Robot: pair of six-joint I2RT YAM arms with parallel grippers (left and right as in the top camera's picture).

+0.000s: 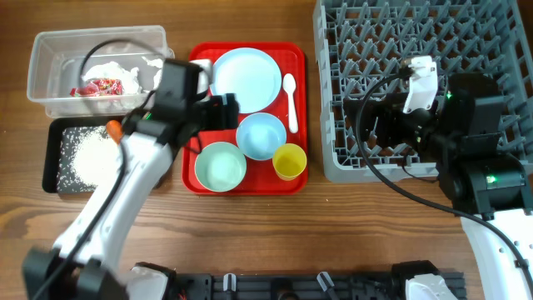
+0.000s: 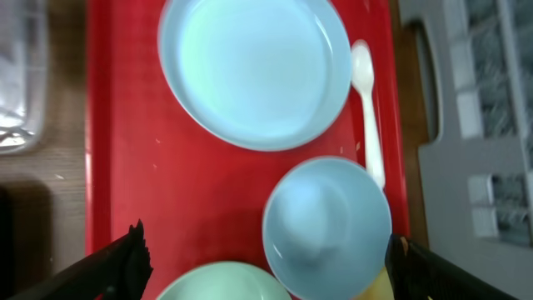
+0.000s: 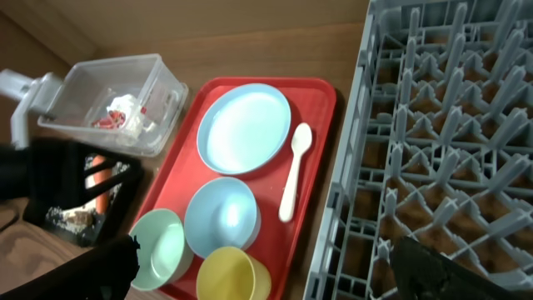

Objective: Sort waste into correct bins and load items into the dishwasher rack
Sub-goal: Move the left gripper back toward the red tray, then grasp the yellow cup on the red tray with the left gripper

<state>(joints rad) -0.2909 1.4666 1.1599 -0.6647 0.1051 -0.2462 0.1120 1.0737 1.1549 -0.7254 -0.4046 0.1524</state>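
Note:
The robot's left gripper needs to move back past the blue bowl next, then turn and go down to the cup's bowl-side rim [image 1: 281, 150] [image 2: 377, 286], because the yellow cup stands beyond that bowl.
The pale blue plate [image 1: 246, 79], white spoon [image 1: 291, 100], small blue bowl [image 1: 261, 135], green bowl [image 1: 221, 166] and yellow cup [image 1: 289, 161] sit on the red serving tray [image 1: 258, 179]. My left gripper [image 1: 229, 112] hovers open and empty over the tray; in the left wrist view its fingers [image 2: 266, 267] straddle the blue bowl [image 2: 326, 227] and the green bowl [image 2: 221, 283]. My right gripper [image 1: 379, 125] is open and empty above the rack's [image 1: 333, 167] front left part. The clear tub [image 1: 50, 50] holds the red wrapper [image 1: 98, 86] and white paper [image 1: 125, 71]. The black tray [image 1: 52, 158] holds rice [image 1: 83, 154] and the carrot [image 1: 114, 127]. I cannot make out the brown scrap.
The grey rack fills the right side and shows no items in it. The left arm lies across the gap between the black tray and the red tray. The right wrist view shows the plate [image 3: 244, 127], spoon [image 3: 294, 171], yellow cup [image 3: 233, 275] and the rack wall [image 3: 350, 200] beside the red tray.

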